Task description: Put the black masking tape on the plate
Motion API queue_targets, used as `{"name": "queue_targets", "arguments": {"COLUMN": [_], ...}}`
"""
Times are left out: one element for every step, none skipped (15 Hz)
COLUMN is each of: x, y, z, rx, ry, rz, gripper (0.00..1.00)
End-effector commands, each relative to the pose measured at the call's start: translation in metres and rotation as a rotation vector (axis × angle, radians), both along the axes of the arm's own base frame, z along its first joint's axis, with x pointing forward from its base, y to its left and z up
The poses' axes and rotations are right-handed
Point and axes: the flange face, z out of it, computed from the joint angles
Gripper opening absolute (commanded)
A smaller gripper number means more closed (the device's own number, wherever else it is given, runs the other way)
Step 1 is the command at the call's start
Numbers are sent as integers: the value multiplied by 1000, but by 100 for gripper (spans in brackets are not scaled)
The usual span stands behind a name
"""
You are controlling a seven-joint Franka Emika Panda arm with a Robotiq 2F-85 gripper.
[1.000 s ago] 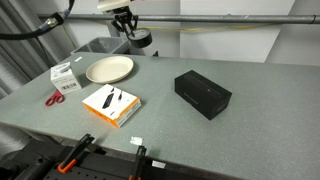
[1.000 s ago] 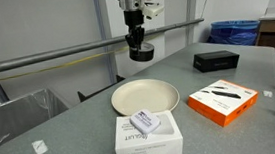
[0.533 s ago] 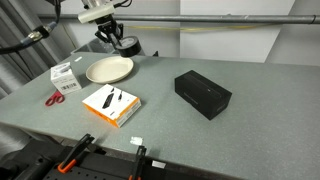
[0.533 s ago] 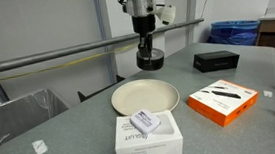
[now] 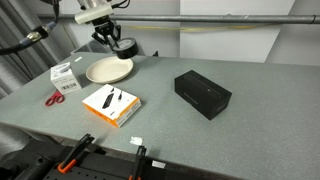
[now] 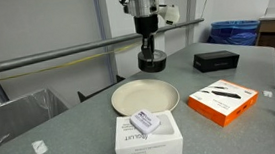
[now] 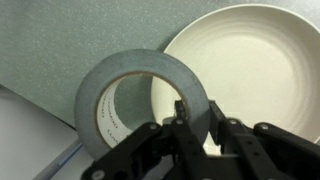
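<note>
The tape (image 5: 123, 47) needs to go toward the white carton next, over the plate's middle. My gripper should then lower it and release it there.
My gripper (image 7: 199, 118) is shut on the black masking tape (image 7: 135, 85), pinching the wall of the roll. The roll hangs in the air above the far rim of the cream plate (image 7: 250, 60). In both exterior views the gripper (image 5: 112, 42) (image 6: 149, 48) holds the tape (image 5: 123, 47) (image 6: 152, 59) a little above the table, just behind the plate (image 5: 108, 70) (image 6: 145, 94). The tape does not touch the plate.
A black box (image 5: 202, 93) (image 6: 216, 60), a white and orange pack (image 5: 110, 103) (image 6: 222, 101), a white carton (image 5: 66, 74) (image 6: 149, 135) and red scissors (image 5: 54, 97) lie on the grey table. A metal rail runs behind the table.
The gripper carried the tape sideways from behind the table to above the plate's far rim, and a little lower. Over the last half second it barely moved.
</note>
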Motion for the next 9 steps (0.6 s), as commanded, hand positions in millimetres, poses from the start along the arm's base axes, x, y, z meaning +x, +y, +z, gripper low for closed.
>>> {"name": "queue_targets", "arguments": {"x": [-9,-12,-15,-16,-16,-15,-13,-10,-8], "y": [44,58,69,77,85,89,92,94,95], "z": [-9,-15,-21,-28,-36,-47,-57,-67,-75], "rx": [30,32,28,34,37,44,53,62,61], "ry": [26,37,47,66,80,94,107,122,132], "rz": [134,167,191,209,221,232,243,254,258], "gripper": [6,6,6,6,6,6,6,6,6]}}
